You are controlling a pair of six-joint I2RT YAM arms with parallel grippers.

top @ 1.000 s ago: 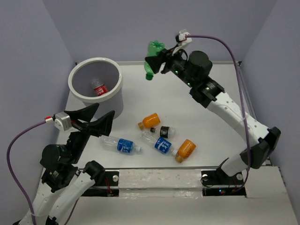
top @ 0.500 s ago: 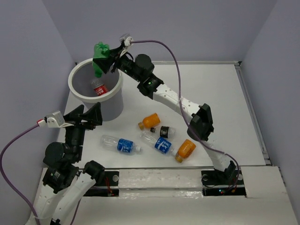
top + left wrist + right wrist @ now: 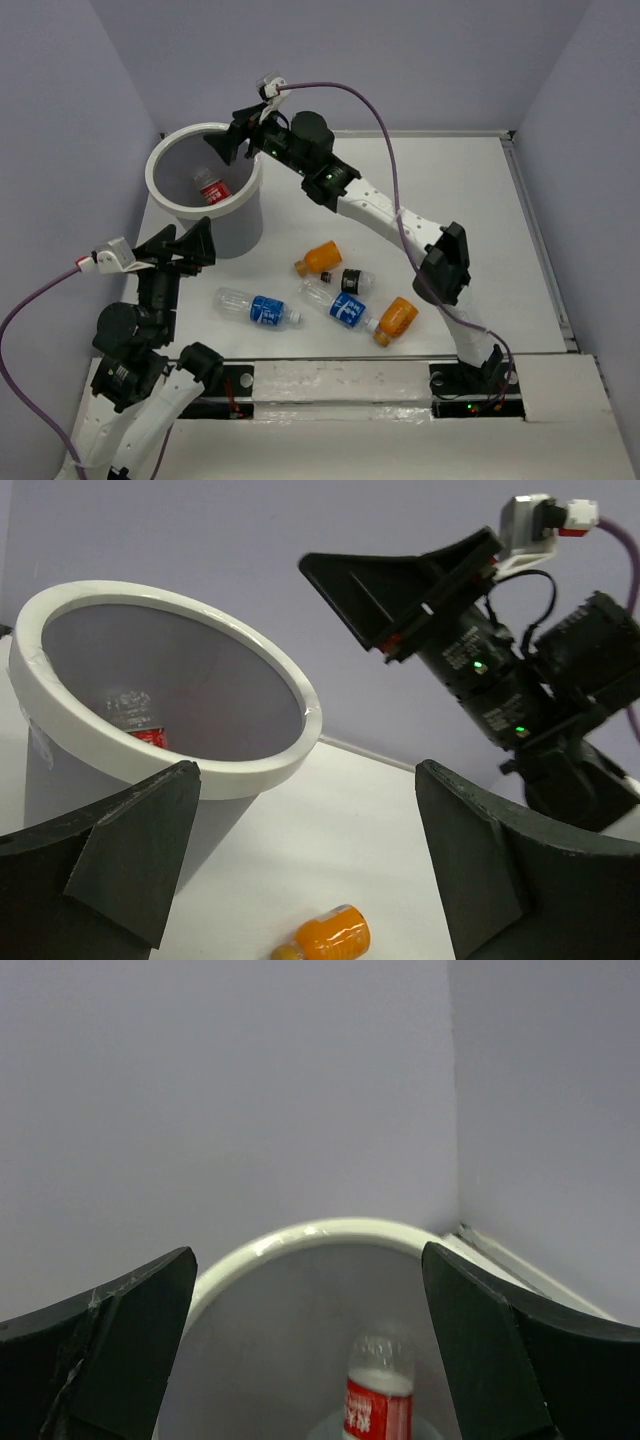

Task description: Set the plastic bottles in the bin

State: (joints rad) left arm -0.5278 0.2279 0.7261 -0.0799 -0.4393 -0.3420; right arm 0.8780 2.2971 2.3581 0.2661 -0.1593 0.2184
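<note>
My right gripper is at the bin's rim and will back off, then lower onto the blue label of the clear bottle nearer the bin, since it's still outside.
The white bin [image 3: 161, 196] stands at the back left with a red-labelled bottle [image 3: 211, 187] inside. My right gripper [image 3: 232, 138] hangs open and empty over the bin's far right rim; its wrist view looks down past the rim [image 3: 300, 1234] onto that bottle [image 3: 379, 1406]. On the table lie two orange bottles [image 3: 322, 258] [image 3: 397, 318], a black-labelled one [image 3: 352, 281] and two blue-labelled clear ones [image 3: 262, 308] [image 3: 342, 307]. My left gripper [image 3: 187, 243] is open and empty, raised beside the bin's near side. In the left wrist view it faces the bin [image 3: 262, 770] and an orange bottle [image 3: 335, 935].
Purple walls close in the table on the left, back and right. A raised edge strip [image 3: 520, 190] runs along the table's right side. The right arm [image 3: 380, 205] stretches diagonally across the table above the bottles.
The right arm swung left with the green bottle to above the bin. Its jaws have opened and the green bottle no longer shows. The left gripper turned slightly towards the bin.
</note>
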